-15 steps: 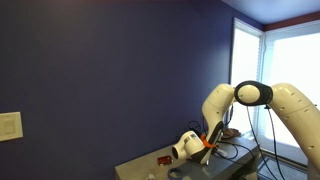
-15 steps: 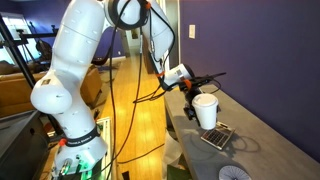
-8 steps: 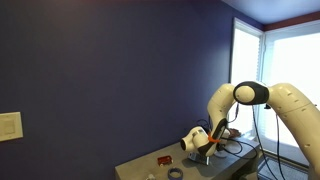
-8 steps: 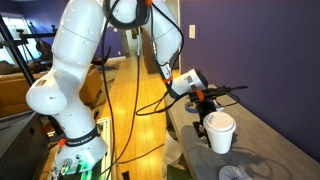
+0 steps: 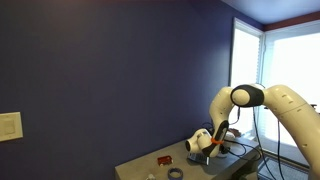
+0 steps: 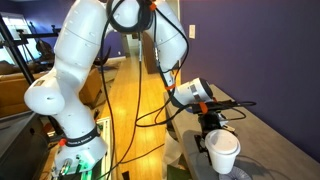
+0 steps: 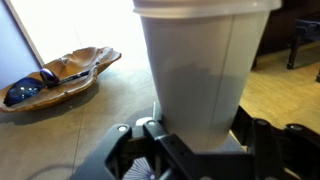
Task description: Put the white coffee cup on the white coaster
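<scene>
My gripper eases the upright cup outward and down onto the white coaster (image 6: 243, 175) next and releases it, as the coaster peeks out below and slightly outward.
My gripper (image 6: 211, 136) is shut on the white coffee cup (image 6: 223, 156) and holds it upright just above the near end of the table. In the wrist view the cup (image 7: 205, 70) fills the middle, clamped between the black fingers (image 7: 200, 140). A sliver of the white coaster (image 6: 243, 175) shows at the bottom edge, right beside the cup's base; most of it is hidden by the cup. I cannot tell whether the cup touches it. In an exterior view my gripper (image 5: 205, 146) is low over the table, and the cup is hard to make out there.
A brown wooden dish (image 7: 60, 72) holding dark blue items lies on the table beside the cup. A dark ring (image 5: 175, 174) and a small red object (image 5: 164, 159) sit on the table. Cables hang near the arm (image 6: 150, 100). A dark blue wall (image 5: 120, 80) backs the table.
My gripper has carried the cup along the table and downward, from over the grey striped piece to right beside the white coaster. It stays shut on the cup.
</scene>
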{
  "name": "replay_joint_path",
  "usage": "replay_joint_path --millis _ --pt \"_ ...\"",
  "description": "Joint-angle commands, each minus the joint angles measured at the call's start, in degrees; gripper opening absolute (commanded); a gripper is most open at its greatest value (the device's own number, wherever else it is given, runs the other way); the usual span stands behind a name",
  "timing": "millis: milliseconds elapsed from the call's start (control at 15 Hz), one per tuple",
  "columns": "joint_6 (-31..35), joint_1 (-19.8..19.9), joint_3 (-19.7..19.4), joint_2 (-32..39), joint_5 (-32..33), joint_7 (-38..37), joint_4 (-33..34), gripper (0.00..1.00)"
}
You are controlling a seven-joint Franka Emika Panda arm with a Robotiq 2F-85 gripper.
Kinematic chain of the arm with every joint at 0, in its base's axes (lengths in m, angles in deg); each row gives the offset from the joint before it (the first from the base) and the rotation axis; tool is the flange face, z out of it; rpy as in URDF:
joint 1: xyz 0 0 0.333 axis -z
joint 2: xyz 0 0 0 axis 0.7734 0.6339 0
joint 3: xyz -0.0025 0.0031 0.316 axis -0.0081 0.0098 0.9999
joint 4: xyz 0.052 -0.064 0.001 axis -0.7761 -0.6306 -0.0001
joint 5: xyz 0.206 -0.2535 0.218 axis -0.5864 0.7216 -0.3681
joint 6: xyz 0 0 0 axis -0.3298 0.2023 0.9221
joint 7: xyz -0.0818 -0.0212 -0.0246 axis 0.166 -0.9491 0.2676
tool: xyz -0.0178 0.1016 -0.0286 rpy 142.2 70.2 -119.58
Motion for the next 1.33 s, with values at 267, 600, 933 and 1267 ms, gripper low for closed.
replay_joint_path --millis 267,600,933,1267 --pt "0.3 0.3 -0.6 2.0 -0.1 0.1 2.0 0.66" --pt "0.8 0.6 -0.5 4.0 0.1 2.0 4.5 0.41" --pt "3.4 1.5 -0.6 6.0 0.7 4.6 7.7 0.41" --pt "5.8 2.5 -1.3 8.3 0.2 7.9 10.5 0.41"
